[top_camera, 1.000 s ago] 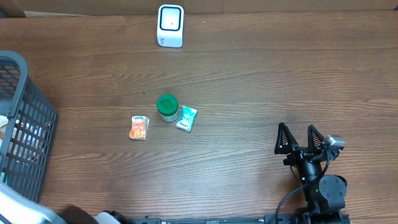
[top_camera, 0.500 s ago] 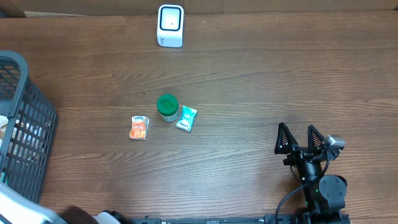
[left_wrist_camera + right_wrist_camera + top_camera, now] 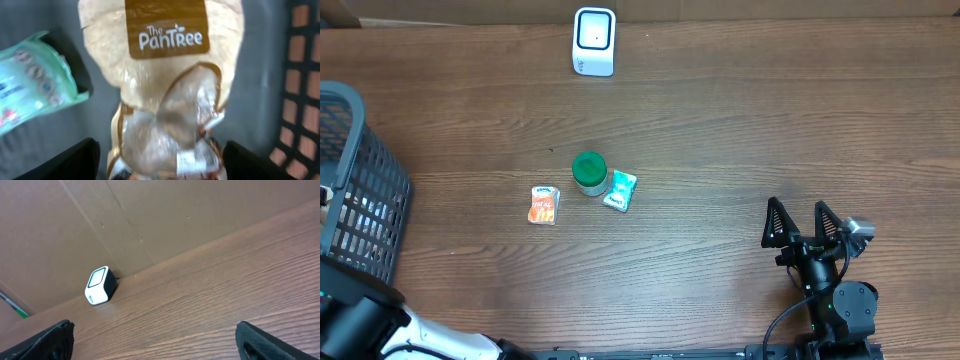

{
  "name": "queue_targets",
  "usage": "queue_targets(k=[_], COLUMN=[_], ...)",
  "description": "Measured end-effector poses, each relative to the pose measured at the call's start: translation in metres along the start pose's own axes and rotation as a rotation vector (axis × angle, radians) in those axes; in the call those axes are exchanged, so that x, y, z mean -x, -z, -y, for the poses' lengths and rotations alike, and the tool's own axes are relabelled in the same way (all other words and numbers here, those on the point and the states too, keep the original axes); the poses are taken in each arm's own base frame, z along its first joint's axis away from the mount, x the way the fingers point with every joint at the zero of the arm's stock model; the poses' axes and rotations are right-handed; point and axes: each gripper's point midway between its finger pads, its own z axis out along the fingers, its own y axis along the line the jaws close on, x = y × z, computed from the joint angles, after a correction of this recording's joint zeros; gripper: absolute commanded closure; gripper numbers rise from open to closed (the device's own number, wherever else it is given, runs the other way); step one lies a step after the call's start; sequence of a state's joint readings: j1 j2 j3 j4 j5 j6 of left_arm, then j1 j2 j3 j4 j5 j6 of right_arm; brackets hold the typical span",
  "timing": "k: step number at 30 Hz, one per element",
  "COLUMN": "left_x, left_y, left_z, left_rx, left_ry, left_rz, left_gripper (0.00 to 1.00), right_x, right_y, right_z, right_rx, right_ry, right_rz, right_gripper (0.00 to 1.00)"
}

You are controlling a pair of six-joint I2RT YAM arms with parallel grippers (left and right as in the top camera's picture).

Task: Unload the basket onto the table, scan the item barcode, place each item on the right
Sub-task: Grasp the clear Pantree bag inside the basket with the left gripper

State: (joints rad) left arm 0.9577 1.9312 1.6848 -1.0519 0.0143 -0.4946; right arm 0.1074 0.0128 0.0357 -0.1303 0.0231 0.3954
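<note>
The bag lies on the basket's bottom below my left gripper's open fingers, so they will next come down onto the bag's clear part [image 3: 175, 117] beside the brown print.
In the left wrist view a tan and clear bag [image 3: 170, 85] printed "The PanTree" lies on the grey floor of the basket [image 3: 305, 100]. A small white label [image 3: 186, 160] shows on its clear end. My left gripper [image 3: 160, 162] is open, one black finger on each side of that end, with small gaps to it. The white scanner [image 3: 594, 41] stands at the table's far edge and also shows in the right wrist view as a small scanner [image 3: 100, 286]. My right gripper [image 3: 797, 210] stands open and empty over bare wood at the front right.
A pale green packet [image 3: 35, 80] lies beside the bag in the basket. The dark mesh basket [image 3: 365, 200] sits at the table's left edge. Mid-table are a green-lidded jar [image 3: 589, 172], a teal packet [image 3: 620, 190] and an orange packet [image 3: 544, 205]. Cardboard walls the far side [image 3: 150, 210].
In the overhead view the left arm's black link has come into view at the bottom left beside the basket. The right arm and the items on the table have not moved.
</note>
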Motion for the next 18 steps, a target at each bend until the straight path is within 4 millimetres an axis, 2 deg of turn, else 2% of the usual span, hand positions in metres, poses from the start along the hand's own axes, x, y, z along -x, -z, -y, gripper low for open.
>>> queue_targets(k=[2, 8, 15, 18], left_x=[0.001, -0.001, -0.002, -0.003], left_y=[-0.019, -0.052, -0.071, -0.079], left_z=[-0.003, -0.018, -0.027, -0.028], left_rx=[0.029, 0.121, 0.178, 0.187], left_ry=[0.000, -0.003, -0.007, -0.008], left_rz=[-0.018, -0.048, -0.060, -0.069], left_gripper=[0.21, 0.21, 0.21, 0.25], right_x=[0.000, 0.000, 0.000, 0.000], right_y=[0.000, 0.000, 0.000, 0.000], right_z=[0.000, 0.000, 0.000, 0.000], right_rx=[0.000, 0.001, 0.001, 0.000], right_ry=[0.000, 0.000, 0.000, 0.000], right_rz=[0.000, 0.000, 0.000, -0.001], right_gripper=[0.00, 0.00, 0.00, 0.00])
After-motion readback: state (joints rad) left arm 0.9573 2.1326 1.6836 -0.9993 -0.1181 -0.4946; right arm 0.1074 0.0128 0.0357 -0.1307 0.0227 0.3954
